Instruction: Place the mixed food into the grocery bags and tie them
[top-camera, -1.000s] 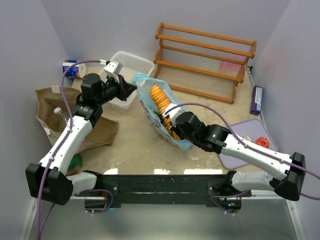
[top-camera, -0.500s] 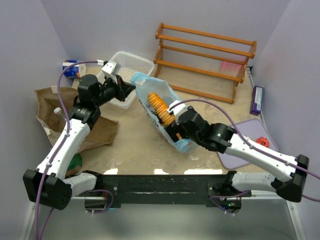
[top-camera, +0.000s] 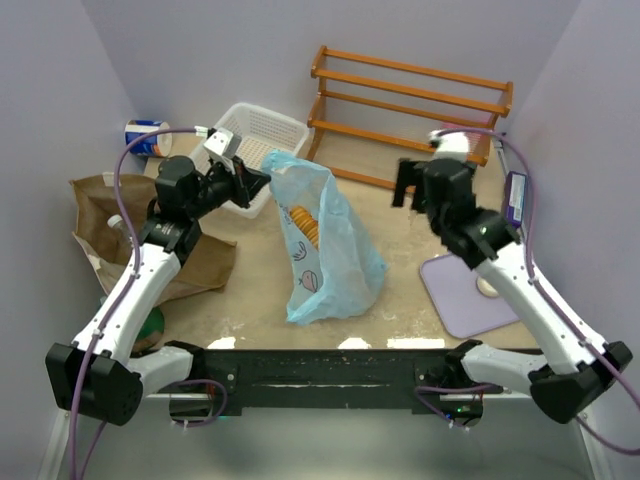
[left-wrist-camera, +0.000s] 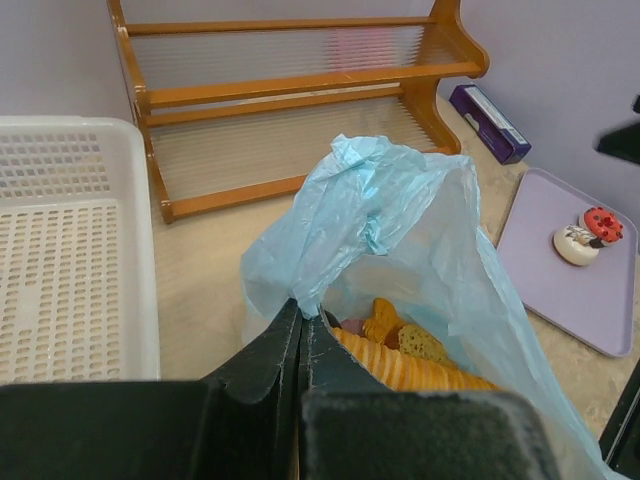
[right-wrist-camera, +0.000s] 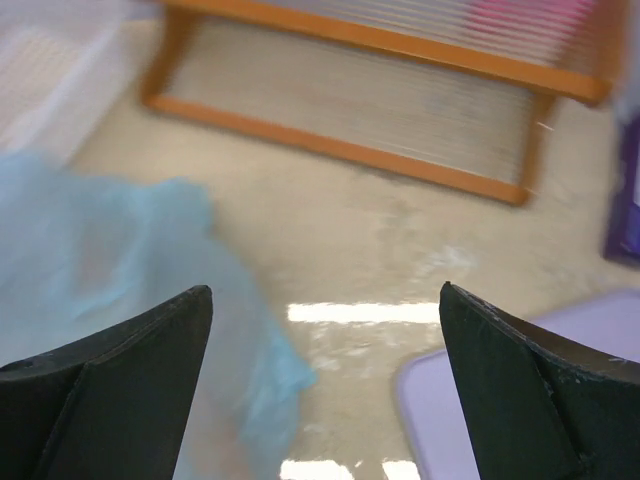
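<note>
The right gripper needs to go back and down toward the purple tray (left-wrist-camera: 540, 290), onto the small white piece beside the red toy (left-wrist-camera: 603, 222), because that food is outside the bag.
The light blue plastic bag (top-camera: 335, 245) stands mid-table, held up at its top edge by my left gripper (top-camera: 258, 180), which is shut on the plastic (left-wrist-camera: 300, 312). Orange ridged food (left-wrist-camera: 420, 368) and other pieces lie inside the bag (left-wrist-camera: 400, 220); from above the orange shows through (top-camera: 305, 225). My right gripper (top-camera: 408, 190) hangs open and empty above the table between bag and rack, its jaws wide apart (right-wrist-camera: 322, 300). The brown paper bag (top-camera: 105, 205) lies at the left with a clear bottle (top-camera: 120, 228) in it. A white doughnut (left-wrist-camera: 577, 245) and a red doughnut (left-wrist-camera: 603, 222) rest on the purple tray (left-wrist-camera: 540, 290).
A white mesh basket (top-camera: 268, 130) sits behind the left gripper. The wooden rack (top-camera: 410, 110) stands along the back. A blue-and-white can (top-camera: 148, 135) lies at far left, a green round thing (top-camera: 150, 322) near the left base, a purple box (top-camera: 515, 198) by the right wall.
My right gripper let go of the orange food inside the blue bag, opened wide, and rose out and to the right toward the rack. The bag now hangs taller from the left gripper.
</note>
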